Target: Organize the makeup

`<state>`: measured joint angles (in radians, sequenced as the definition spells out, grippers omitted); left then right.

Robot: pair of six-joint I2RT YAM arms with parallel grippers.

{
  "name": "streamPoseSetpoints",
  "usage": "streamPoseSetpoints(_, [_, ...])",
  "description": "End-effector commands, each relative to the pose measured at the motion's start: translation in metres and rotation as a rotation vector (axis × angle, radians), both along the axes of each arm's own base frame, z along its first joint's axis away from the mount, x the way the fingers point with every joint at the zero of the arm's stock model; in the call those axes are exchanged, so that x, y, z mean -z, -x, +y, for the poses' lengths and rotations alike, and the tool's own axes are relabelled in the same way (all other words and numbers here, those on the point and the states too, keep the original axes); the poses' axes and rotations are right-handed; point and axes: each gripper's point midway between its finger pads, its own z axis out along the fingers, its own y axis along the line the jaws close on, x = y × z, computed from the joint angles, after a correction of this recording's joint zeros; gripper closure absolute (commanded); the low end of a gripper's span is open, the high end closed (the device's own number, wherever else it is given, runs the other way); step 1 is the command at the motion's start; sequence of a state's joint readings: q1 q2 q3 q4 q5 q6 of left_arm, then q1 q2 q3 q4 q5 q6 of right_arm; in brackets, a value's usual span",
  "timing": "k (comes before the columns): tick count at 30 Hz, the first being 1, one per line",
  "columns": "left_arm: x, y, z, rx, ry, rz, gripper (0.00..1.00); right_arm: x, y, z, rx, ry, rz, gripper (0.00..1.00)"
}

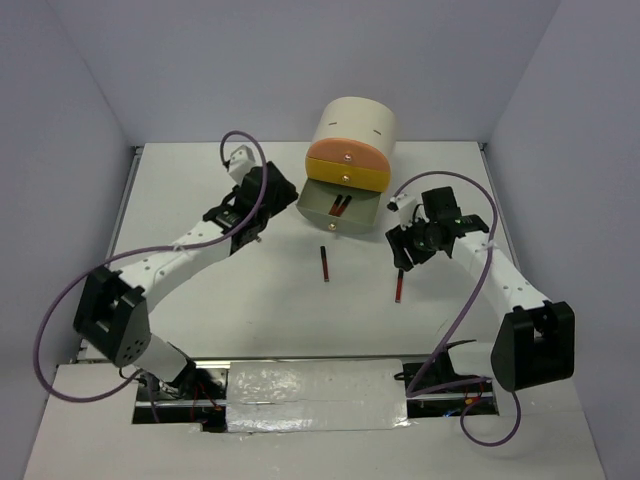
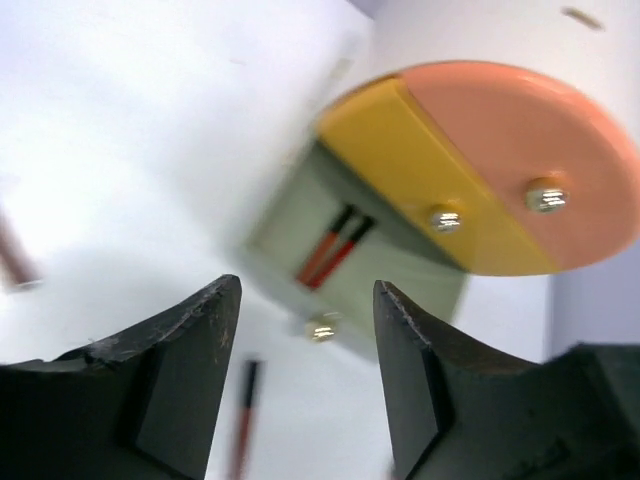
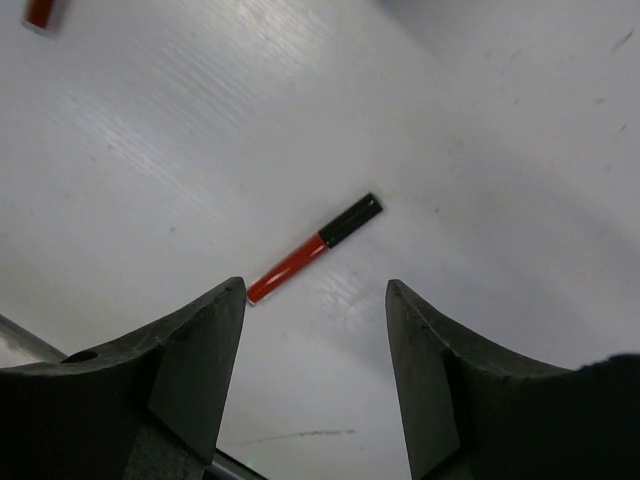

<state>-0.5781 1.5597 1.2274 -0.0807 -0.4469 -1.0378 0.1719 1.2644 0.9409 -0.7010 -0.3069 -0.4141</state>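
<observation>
The stick's red part (image 1: 400, 281) (image 3: 310, 250) is beside the black cap. I need to move my right gripper down and slightly back onto it next.
Two red-and-black makeup sticks (image 1: 340, 207) lie side by side in the pulled-out grey-green drawer (image 1: 322, 205) of the cream cylinder (image 1: 355, 125); the left wrist view shows these sticks (image 2: 335, 247) in that drawer (image 2: 405, 285) too. My left gripper (image 1: 283, 192) hovers just left of the drawer, open and empty (image 2: 308, 290). A third stick (image 1: 325, 263) lies on the table in front of the drawer. A fourth stick (image 1: 398, 285), red with a black cap (image 3: 315, 248), lies just below my right gripper (image 1: 404, 252), which is open with nothing between its fingers (image 3: 315, 290).
Above the open drawer sit a yellow drawer (image 1: 350, 177) and an orange one (image 1: 347, 155), both closed, each with a metal knob. White walls enclose the table on the left, back and right. Purple cables loop over both arms.
</observation>
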Motion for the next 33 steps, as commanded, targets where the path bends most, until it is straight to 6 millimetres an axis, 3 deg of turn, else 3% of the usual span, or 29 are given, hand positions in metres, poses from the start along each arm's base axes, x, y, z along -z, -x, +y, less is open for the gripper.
streamPoseSetpoints(1, [0.026, 0.028, 0.062, -0.126, -0.222, 0.043, 0.27, 0.026, 0.015, -0.016, 0.075, 0.096, 0.109, 0.34])
streamPoseSetpoints(2, [0.015, 0.036, 0.076, -0.173, -0.228, 0.022, 0.21, 0.033, 0.016, -0.017, 0.083, 0.105, 0.129, 0.34])
streamPoseSetpoints(4, [0.031, 0.054, 0.094, -0.206, -0.268, 0.057, 0.13, 0.045, 0.018, -0.016, 0.092, 0.111, 0.172, 0.35])
streamPoseSetpoints(5, [0.026, 0.064, 0.106, -0.239, -0.277, 0.053, 0.11, 0.048, 0.017, -0.015, 0.096, 0.110, 0.184, 0.36])
streamPoseSetpoints(6, [0.035, 0.072, 0.114, -0.252, -0.289, 0.068, 0.11, 0.052, 0.016, -0.010, 0.099, 0.101, 0.195, 0.37])
streamPoseSetpoints(8, [0.031, 0.083, 0.122, -0.267, -0.277, 0.056, 0.10, 0.057, 0.015, -0.007, 0.103, 0.097, 0.210, 0.38])
streamPoseSetpoints(15, [0.051, 0.120, 0.149, -0.318, -0.252, 0.079, 0.08, 0.072, 0.010, -0.005, 0.125, 0.122, 0.269, 0.41])
streamPoseSetpoints(23, [0.055, 0.143, 0.165, -0.353, -0.204, 0.059, 0.09, 0.086, 0.008, -0.003, 0.117, 0.165, 0.299, 0.43])
streamPoseSetpoints(33, [0.056, 0.142, 0.161, -0.348, -0.177, 0.056, 0.09, 0.099, 0.012, 0.002, 0.084, 0.215, 0.323, 0.48])
